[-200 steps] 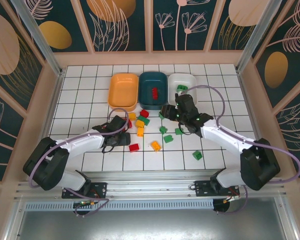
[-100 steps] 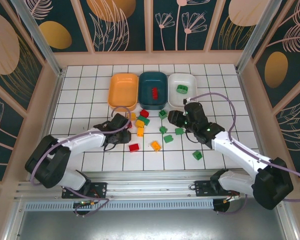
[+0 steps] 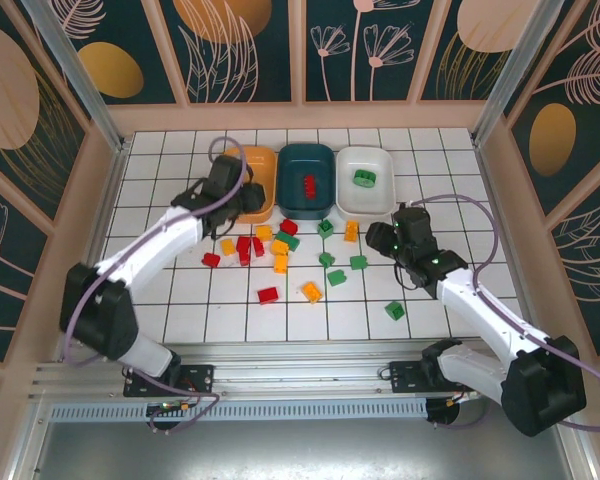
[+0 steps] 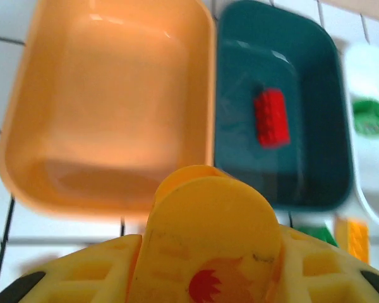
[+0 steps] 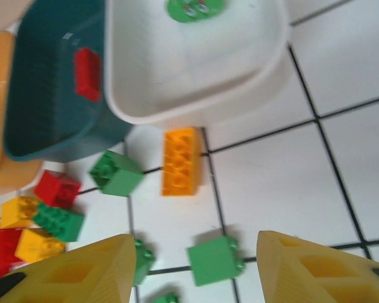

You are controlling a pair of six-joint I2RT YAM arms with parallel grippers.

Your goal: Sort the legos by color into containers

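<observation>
The yellow lego goes outward over the orange container's empty bottom and down in my left gripper next, then comes free, since the container's bottom lies outward and below.
My left gripper hangs over the near edge of the orange container, shut on a rounded yellow lego with a red mark. The orange container holds nothing. In the teal container lies a red brick, and the white container holds a green brick. My right gripper stands open low over the tiles, nothing between its fingers and a green brick lying on the tiles below. An orange brick lies just beyond it, in front of the white container.
Loose legos are scattered mid-table: red ones at the left, yellow ones and green ones in the middle, and a lone green brick near the front right. Frame posts and walls enclose the tiled table.
My left gripper shut on the yellow lego in the pile and carried it back to the orange container. My right gripper drew back from the white container and opened a little wider.
</observation>
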